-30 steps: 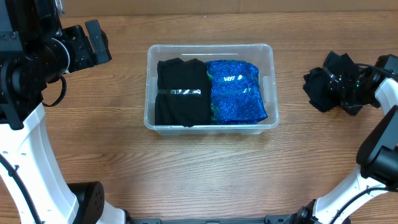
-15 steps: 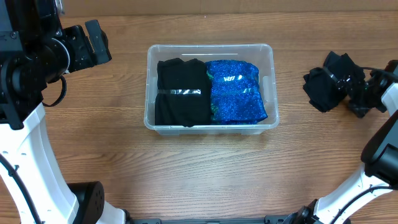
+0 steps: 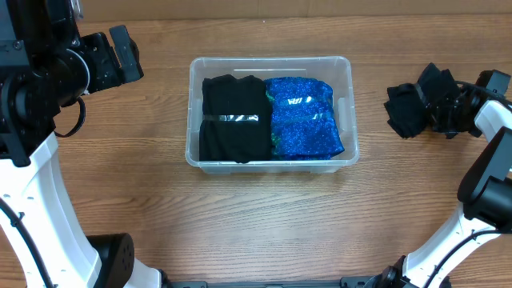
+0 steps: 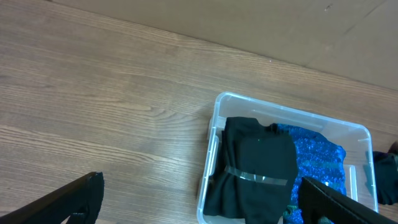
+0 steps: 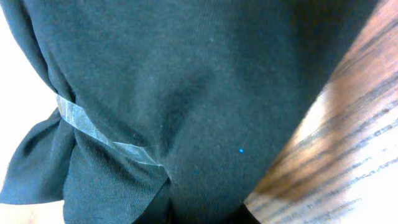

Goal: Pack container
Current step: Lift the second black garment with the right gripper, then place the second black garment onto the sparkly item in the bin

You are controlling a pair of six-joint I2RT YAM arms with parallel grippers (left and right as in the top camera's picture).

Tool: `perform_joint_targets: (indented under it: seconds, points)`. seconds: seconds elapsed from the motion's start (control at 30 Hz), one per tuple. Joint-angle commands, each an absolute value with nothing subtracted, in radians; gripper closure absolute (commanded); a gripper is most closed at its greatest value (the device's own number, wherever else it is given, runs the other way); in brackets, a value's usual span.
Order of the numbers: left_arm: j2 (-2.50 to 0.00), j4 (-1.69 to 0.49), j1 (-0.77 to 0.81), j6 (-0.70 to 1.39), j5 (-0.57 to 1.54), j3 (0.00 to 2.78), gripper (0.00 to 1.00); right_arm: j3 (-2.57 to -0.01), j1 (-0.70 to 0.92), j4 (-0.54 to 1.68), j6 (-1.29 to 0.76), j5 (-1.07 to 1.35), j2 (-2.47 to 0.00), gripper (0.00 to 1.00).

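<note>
My right gripper next carries its black cloth up, then left in the overhead view, onto the blue glittery bundle (image 3: pixel 302 116) and releases it, since that cloth sits outside the container (image 3: pixel 270 59).
The clear container (image 3: pixel 270 59) stands mid-table, also seen in the left wrist view as the container (image 4: pixel 214 118). Inside it lie a black taped cloth bundle (image 3: pixel 234 118) on the left and a blue glittery bundle (image 3: pixel 302 116) on the right. A second black cloth bundle (image 3: pixel 410 110) sits at the far right of the table, and my right gripper (image 3: pixel 442 112) is shut on its right side. That black cloth (image 5: pixel 186 81), with its clear tape band (image 5: pixel 93 130), fills the right wrist view and hides the fingers. My left gripper (image 3: pixel 120 54) hangs open, left of the container and holding nothing.
The wooden table (image 3: pixel 264 216) stretches in front of the container. A pale wall edge (image 3: pixel 320 8) runs along the back. My left arm's white links (image 3: pixel 32 192) stand at the left side, and the right arm's white links (image 3: pixel 488 184) at the right edge.
My right gripper has closed on the black bundle at the right, and the bundle has shifted slightly left and bunched up. The left arm has not moved.
</note>
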State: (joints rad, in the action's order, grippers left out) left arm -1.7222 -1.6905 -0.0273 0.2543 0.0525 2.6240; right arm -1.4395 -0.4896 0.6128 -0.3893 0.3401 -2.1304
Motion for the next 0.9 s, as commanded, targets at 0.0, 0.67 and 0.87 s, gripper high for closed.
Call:
perform_joint_targets:
  seconds: [0.0, 0.67, 0.87]
  points:
    - [-1.721, -1.689, -0.033, 0.239, 0.052, 2.622, 0.0, -1.441, -0.49, 0.715, -0.389, 0.289, -2.128, 0.89]
    - [-1.721, -1.689, -0.033, 0.239, 0.052, 2.622, 0.0, -1.455, 0.039, 0.929, -0.23, 0.63, -1.347, 0.96]
    - [-1.721, -1.689, -0.033, 0.239, 0.052, 2.622, 0.0, -1.409, 0.276, 0.831, -0.095, 0.603, -1.412, 0.96]
